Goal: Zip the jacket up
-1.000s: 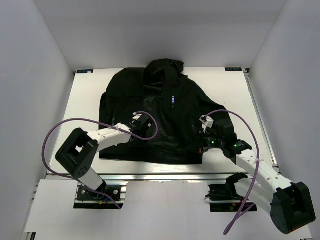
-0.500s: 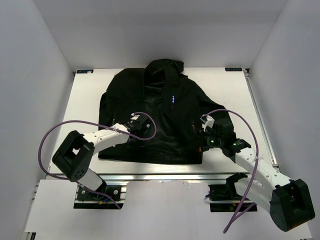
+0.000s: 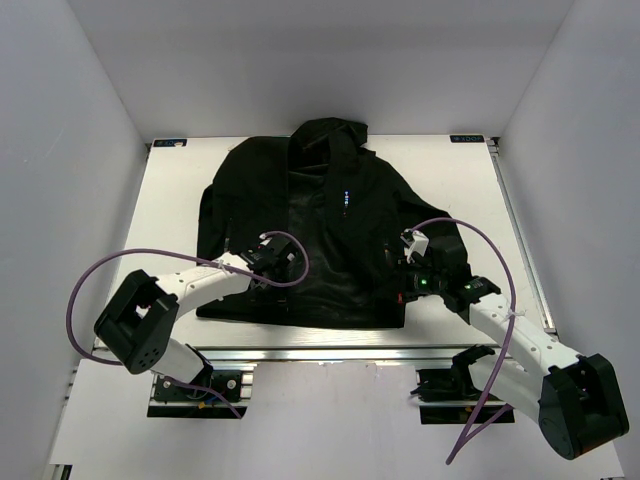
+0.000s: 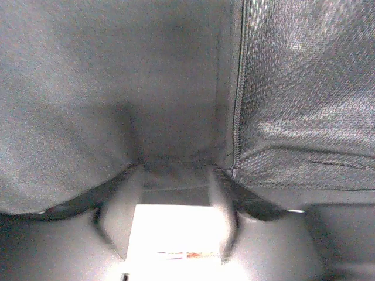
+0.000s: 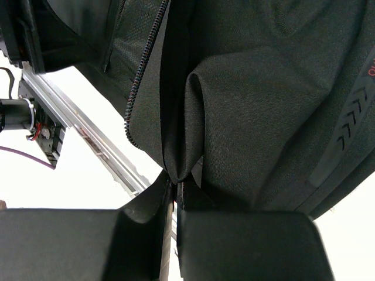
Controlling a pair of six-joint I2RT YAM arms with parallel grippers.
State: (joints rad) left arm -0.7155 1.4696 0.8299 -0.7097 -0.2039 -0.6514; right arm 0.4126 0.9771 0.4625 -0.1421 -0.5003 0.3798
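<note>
I will move my left gripper along the hem toward the mesh lining and close it on the fabric.
The black hooded jacket (image 3: 330, 220) lies flat on the white table (image 3: 175, 190), hood at the far side, front open with mesh lining showing. My left gripper (image 3: 273, 264) is low over the jacket's lower left front. In the left wrist view it (image 4: 176, 171) is open, jaws spread at the hem, with the jacket (image 4: 117, 88), a zipper line (image 4: 237, 99) and mesh lining (image 4: 310, 88) just ahead. My right gripper (image 3: 398, 278) is at the lower right front. In the right wrist view it (image 5: 179, 184) is shut on a fold of jacket fabric (image 5: 181, 129), beside zipper teeth (image 5: 142, 64).
An aluminium rail (image 3: 320, 352) runs along the table's near edge and also shows in the right wrist view (image 5: 88, 129). Purple cables (image 3: 150, 250) loop from both arms. Grey walls close in the left, right and far sides.
My left gripper has moved a little left and nearer, toward the jacket's bottom hem. The right gripper has stayed shut on the fabric fold, barely moving.
</note>
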